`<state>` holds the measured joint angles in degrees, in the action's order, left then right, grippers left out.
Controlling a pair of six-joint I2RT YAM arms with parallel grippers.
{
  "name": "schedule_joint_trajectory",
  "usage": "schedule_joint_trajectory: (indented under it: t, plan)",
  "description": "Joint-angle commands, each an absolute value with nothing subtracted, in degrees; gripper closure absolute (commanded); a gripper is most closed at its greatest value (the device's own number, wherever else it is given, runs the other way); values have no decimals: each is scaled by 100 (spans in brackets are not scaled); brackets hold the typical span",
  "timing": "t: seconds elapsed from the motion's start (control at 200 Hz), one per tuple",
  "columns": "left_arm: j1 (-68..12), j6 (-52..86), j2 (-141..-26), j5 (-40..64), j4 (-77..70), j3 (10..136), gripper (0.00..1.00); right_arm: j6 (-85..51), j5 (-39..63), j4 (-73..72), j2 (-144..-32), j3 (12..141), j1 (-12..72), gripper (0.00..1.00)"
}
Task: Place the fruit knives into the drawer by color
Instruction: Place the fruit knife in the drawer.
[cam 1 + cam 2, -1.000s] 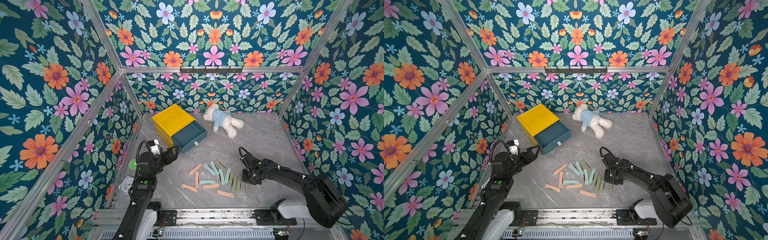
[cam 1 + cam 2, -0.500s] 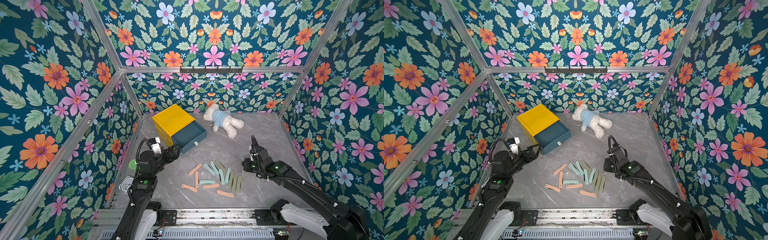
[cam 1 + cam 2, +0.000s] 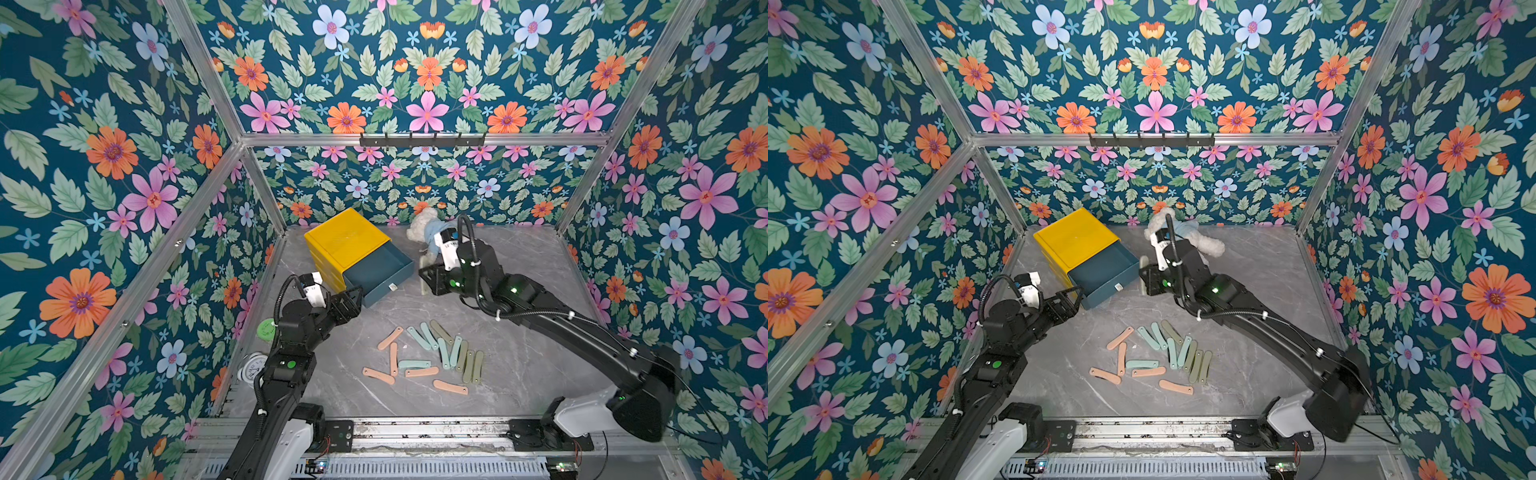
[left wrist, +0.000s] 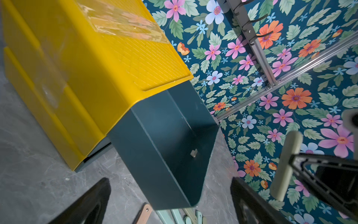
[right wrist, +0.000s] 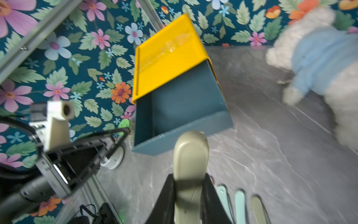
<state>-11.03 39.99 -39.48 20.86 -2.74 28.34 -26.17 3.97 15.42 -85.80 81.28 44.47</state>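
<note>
Next, my right gripper moves outward over the far part of the drawer's inside to release the olive green knife (image 5: 190, 155), since the drawer is pulled out and empty.
Several fruit knives lie loose on the grey table in both top views: salmon pink ones (image 3: 390, 337), pale teal ones (image 3: 417, 338) and olive green ones (image 3: 469, 365). A teal drawer (image 3: 380, 270) stands pulled out of a yellow cabinet (image 3: 345, 241), and its inside shows nothing. My right gripper (image 3: 426, 277) hangs just right of the drawer's front, shut on an olive green knife (image 5: 190, 155) that sticks out past the fingertips. My left gripper (image 3: 353, 301) is open at the drawer's near left corner, holding nothing. The left wrist view shows the held knife (image 4: 286, 164) beside the drawer (image 4: 170, 135).
A plush toy (image 3: 428, 224) in a blue top lies at the back, behind my right wrist. A white clock (image 3: 253, 368) and a green disc (image 3: 266, 330) sit by the left wall. A black hook rail (image 3: 422, 139) hangs on the back frame.
My right arm has risen from the pile of knives and swung back and left to the drawer's front, carrying the olive green knife. The left arm has barely moved.
</note>
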Motion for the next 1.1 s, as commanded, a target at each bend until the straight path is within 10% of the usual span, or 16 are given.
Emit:
schedule_joint_trajectory:
  t: [0.0, 0.355, 0.445, 0.63, 1.095]
  plan:
    - [-1103, 3896, -3882, 1958, -84, 2904, 0, -2411, 614, 1107, -9279, 8980, 4462, 90]
    - [-1107, 3710, -3788, 2022, 211, 3041, 1, -2504, 659, 1549, -11165, 10768, 4272, 89]
    - [-1107, 3694, -3788, 2047, 219, 3063, 1, -2505, 681, 1577, -11198, 10747, 4272, 72]
    - [-1107, 3638, -3823, 2112, 191, 3128, 1, -2531, 749, 1525, -11046, 10788, 4272, 48]
    - [-2095, 3192, -4078, 1927, 501, 3933, 4, -3496, 438, 1360, -8811, 8580, 3943, 42]
